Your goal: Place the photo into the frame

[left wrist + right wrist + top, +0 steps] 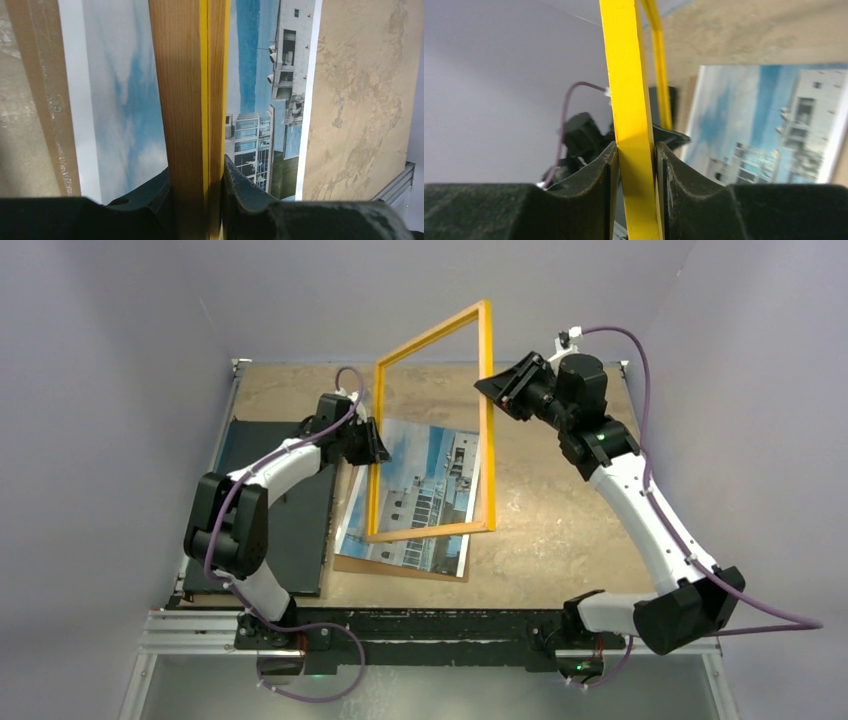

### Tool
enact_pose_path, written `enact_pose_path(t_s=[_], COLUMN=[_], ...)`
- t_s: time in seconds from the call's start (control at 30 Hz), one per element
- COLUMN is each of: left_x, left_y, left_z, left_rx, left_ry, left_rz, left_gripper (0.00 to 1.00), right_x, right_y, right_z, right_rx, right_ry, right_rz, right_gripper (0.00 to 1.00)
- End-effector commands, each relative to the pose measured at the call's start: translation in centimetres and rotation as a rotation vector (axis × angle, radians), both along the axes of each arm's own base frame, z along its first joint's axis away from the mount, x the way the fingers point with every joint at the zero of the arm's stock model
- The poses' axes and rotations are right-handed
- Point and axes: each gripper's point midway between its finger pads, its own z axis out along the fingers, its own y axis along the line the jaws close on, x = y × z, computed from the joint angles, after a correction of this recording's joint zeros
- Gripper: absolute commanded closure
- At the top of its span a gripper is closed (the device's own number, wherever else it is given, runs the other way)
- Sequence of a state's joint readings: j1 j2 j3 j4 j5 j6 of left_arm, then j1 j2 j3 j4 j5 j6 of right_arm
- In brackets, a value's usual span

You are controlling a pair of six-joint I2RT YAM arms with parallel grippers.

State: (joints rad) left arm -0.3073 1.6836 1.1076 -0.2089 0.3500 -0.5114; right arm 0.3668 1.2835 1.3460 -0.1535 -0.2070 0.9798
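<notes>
The right gripper should next carry its side bar down and toward the right in the top view, then let go of it beside the photo, where the table is empty.
The yellow-orange frame is held up off the table, tilted, above the photo, which lies flat on a brown backing board. My left gripper is shut on the frame's left side bar. My right gripper is shut on the frame's right side bar. The photo shows under the frame in the left wrist view and in the right wrist view, with its white building and blue sky.
A black flat board lies at the left under my left arm. The tan tabletop is bare to the right of the photo. Grey walls close in on the back and sides.
</notes>
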Motion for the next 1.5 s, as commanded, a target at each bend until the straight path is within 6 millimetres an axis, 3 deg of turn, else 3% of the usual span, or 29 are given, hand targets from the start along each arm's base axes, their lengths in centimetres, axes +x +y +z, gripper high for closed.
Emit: enact_pose_path(t_s=[0.0,0.2,0.33,0.4,0.47,0.6,0.83,0.97,1.13,1.3,1.47], left_x=[2.1,1.8,1.5,1.4,1.2,0.6,-0.1,0.8,2.0,2.0,1.8], left_y=[-0.5,-0.8,-1.3,-1.7,-2.4,-3.8,-4.7,-3.3,-0.3,1.4,1.5], left_z=[5.6,6.3,6.6,7.0,7.5,7.8,6.6,5.1,0.8,-3.3,-4.1], left_rx=[-0.048,-0.074,-0.097,-0.116,-0.121,-0.109,-0.073,0.052,0.31,0.506,0.527], left_ry=[-0.183,-0.182,-0.181,-0.179,-0.185,-0.206,-0.207,-0.239,-0.26,-0.205,-0.207], left_rz=[-0.012,-0.025,-0.046,-0.066,-0.092,-0.149,-0.213,-0.225,-0.243,-0.283,-0.304], left_gripper=[0.95,0.94,0.92,0.84,0.71,0.51,0.33,0.32,0.37,0.41,0.42], right_x=[-1.0,-1.4,-1.4,-1.1,-0.8,-0.6,-1.0,-1.1,-1.1,-0.8,-1.1], right_y=[-1.2,-0.7,-1.0,-1.8,-3.3,-6.5,-11.4,-13.9,-16.4,-20.6,-22.4], right_z=[-4.9,-6.4,-7.1,-7.7,-8.6,-10.1,-10.3,-10.1,-10.7,-13.0,-16.7], right_rx=[-0.168,-0.17,-0.182,-0.205,-0.236,-0.21,-0.182,-0.2,-0.277,-0.475,-0.546], right_ry=[0.116,0.134,0.148,0.157,0.179,0.205,0.209,0.21,0.227,0.315,0.41], right_rz=[0.023,0.07,0.077,0.053,0.021,-0.018,-0.084,-0.119,-0.148,-0.297,-0.355], right_gripper=[0.66,0.65,0.86,0.95,1.0,1.0,1.0,1.0,1.0,0.96,0.83])
